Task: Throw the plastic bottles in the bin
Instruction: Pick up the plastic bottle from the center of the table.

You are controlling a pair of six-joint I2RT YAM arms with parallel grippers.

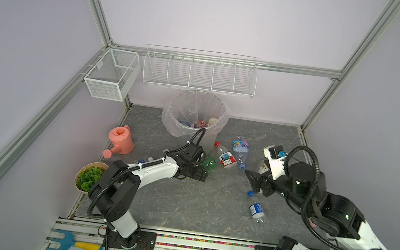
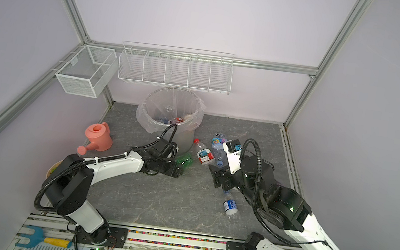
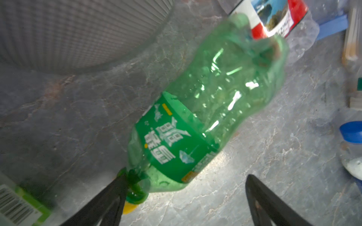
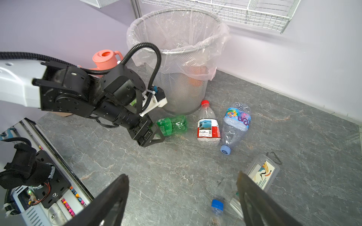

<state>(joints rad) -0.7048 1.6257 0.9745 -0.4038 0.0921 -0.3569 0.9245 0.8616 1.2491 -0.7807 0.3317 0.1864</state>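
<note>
My left gripper will center lower over the green bottle's neck point(image 3: 134, 189) and close, as one finger is beside the neck and the other is far off.
A crushed green bottle point(image 1: 210, 165) point(image 3: 205, 109) point(image 4: 172, 125) lies on the table at the foot of the bin point(image 1: 169, 110) point(image 4: 182, 88). My left gripper point(image 1: 203, 175) point(image 3: 186, 175) point(image 4: 158, 133) is open with its jaws on either side of the bottle's neck end; one finger touches the neck. Beside it lie a red-labelled bottle point(image 1: 226, 158) point(image 4: 208, 127) and a crushed blue-labelled bottle point(image 1: 240, 150) point(image 4: 236, 123). My right gripper point(image 1: 251, 183) point(image 4: 181, 175) hangs open and empty above a blue-capped bottle point(image 1: 256, 209) point(image 4: 217, 205). Several bottles point(image 1: 199, 124) lie inside the bin.
A flat clear container point(image 4: 262, 174) lies by my right gripper. A pink watering can point(image 1: 121, 141) and a potted plant point(image 1: 89, 179) stand at the left. White wire baskets point(image 1: 199, 72) point(image 1: 112, 73) hang on the walls. A garden fork point(image 1: 70, 244) lies at the front.
</note>
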